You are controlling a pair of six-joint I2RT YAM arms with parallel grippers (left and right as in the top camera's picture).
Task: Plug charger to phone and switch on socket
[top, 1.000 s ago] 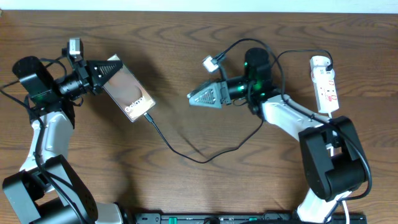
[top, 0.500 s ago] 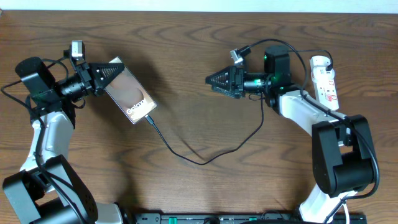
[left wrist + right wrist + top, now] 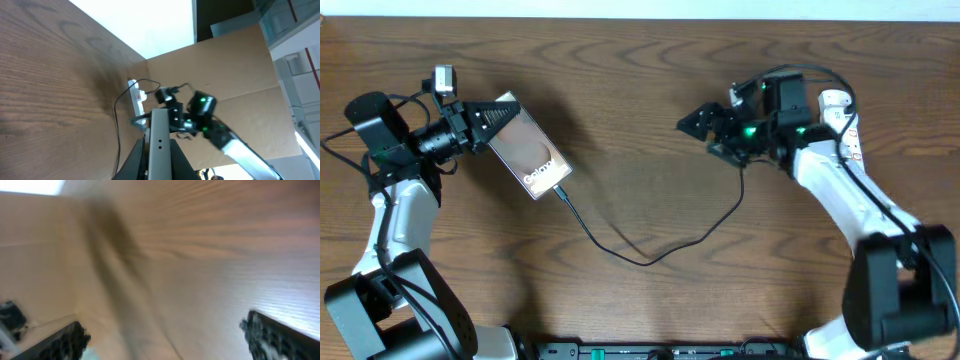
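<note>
The left gripper brings the plugged-in phone down and back toward my base onto the bare wood by the cable next and releases it there.
The phone (image 3: 528, 148) is held up tilted above the left of the table, its glossy face up, and my left gripper (image 3: 492, 116) is shut on its upper end. In the left wrist view the phone's grey edge (image 3: 159, 150) stands between the fingers. The charger, a thin black cable (image 3: 650, 258), runs from the phone's lower end across the table toward the right, with its plug tip in the phone (image 3: 560, 190). The white socket strip (image 3: 842, 125) lies at the far right. My right gripper (image 3: 692, 122) is open and empty, held above the table left of the strip.
The right arm's body (image 3: 820, 175) reaches over beside the strip. A cardboard wall (image 3: 235, 65) stands beyond the table's right side. The right wrist view is blurred and shows wood grain (image 3: 200, 245), cardboard and the gripper's fingers.
My right gripper has swung back to the right, away from the table's middle toward the socket strip. The left gripper and phone have not moved.
</note>
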